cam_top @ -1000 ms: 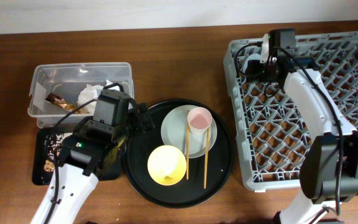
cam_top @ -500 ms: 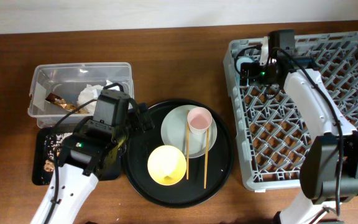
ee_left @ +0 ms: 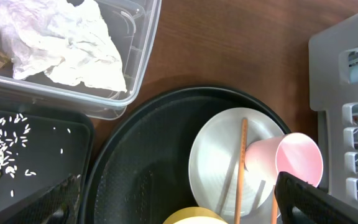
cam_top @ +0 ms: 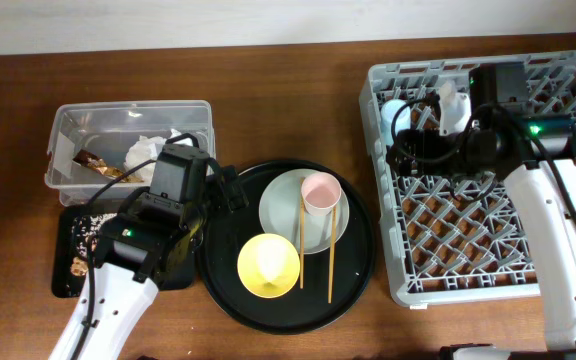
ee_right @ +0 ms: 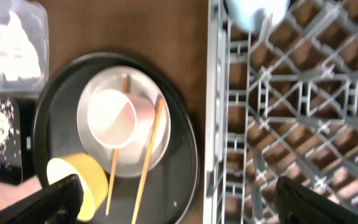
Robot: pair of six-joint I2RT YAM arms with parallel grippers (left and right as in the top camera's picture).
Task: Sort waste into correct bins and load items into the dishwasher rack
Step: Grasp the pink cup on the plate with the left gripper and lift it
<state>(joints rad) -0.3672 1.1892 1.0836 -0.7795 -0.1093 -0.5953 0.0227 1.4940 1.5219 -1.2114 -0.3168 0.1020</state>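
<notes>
Next, my left gripper will go right in the overhead view and down, straddling the exposed edge of the pink cup's rim [cam_top: 308, 198] [ee_left: 277, 161], since the pink cup's rim lies that way and below.
The light-blue cup [cam_top: 393, 110] sits in the grey rack's [cam_top: 488, 260] far-left corner. My right gripper [cam_top: 408, 145] is open and empty just in front of it, above the rack [ee_right: 291, 112]. The pink cup [cam_top: 320, 192] lies on the white plate [cam_top: 283, 215] with two chopsticks [cam_top: 332, 250] across it, beside the yellow bowl [cam_top: 268, 265]. My left gripper [cam_top: 230, 190] is open and empty over the round black tray's left edge. The napkin [cam_top: 148, 148] and wrapper [cam_top: 96, 160] lie in the clear tub [cam_top: 128, 112]. Food scraps [cam_top: 80, 262] lie in the shallow black tray [cam_top: 68, 225].
The plate, bowl and chopsticks rest on a big round black tray [cam_top: 353, 260] between the bins and the rack. Bare wooden table [cam_top: 288, 90] shows behind it. My left arm lies over the shallow black tray's right half.
My right gripper has drawn back from the rack's far-left corner toward the right and front, leaving the light-blue cup standing there. The left arm has not moved.
</notes>
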